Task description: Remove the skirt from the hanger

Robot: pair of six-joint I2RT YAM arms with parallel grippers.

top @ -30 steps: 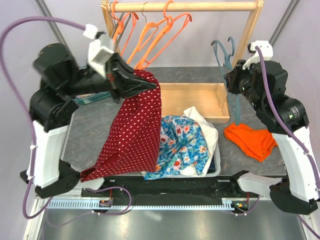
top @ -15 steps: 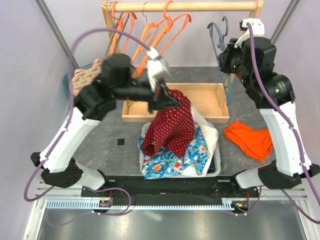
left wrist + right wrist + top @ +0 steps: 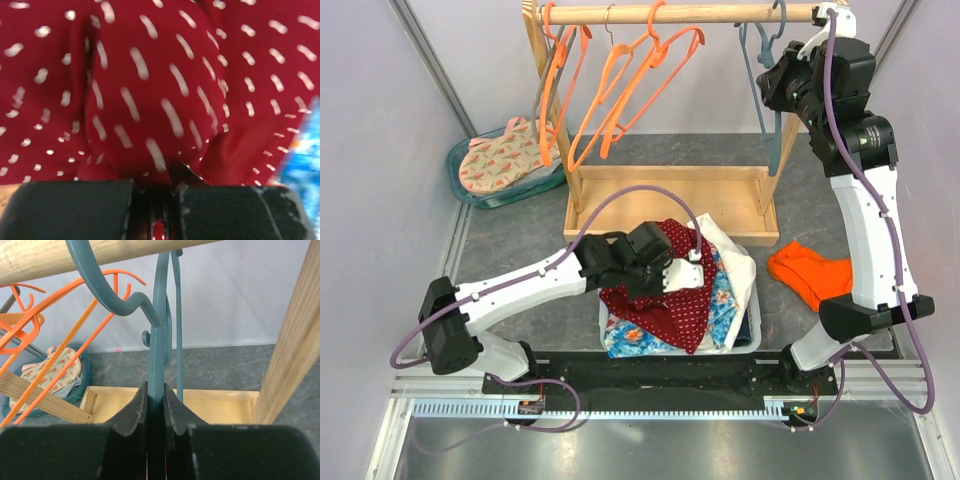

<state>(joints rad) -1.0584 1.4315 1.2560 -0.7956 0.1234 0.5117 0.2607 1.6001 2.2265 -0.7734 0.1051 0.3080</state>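
Observation:
The bare hanger's hook lies over the wooden bar, so the robot's right gripper will next move slightly along the bar toward the orange hangers and open.
The skirt is red with white dots. It lies bunched on the clothes in the white bin and fills the left wrist view. My left gripper is low over the bin, shut on a fold of the skirt. The hanger is grey-blue plastic and bare. Its hook lies over the wooden rail at the far right. My right gripper is shut on one arm of the hanger, below the hook, jaws pressed to both sides.
Several orange hangers and a thin grey wire hanger hang on the rail's left half. The rack's wooden tray base is behind the bin. A floral garment and white cloth are in the bin. An orange cloth lies right, a teal basin back left.
My left arm swung from high on the left down to the bin, carrying the red skirt, which now lies bunched. My right arm rose and brought the hanger to the rail.

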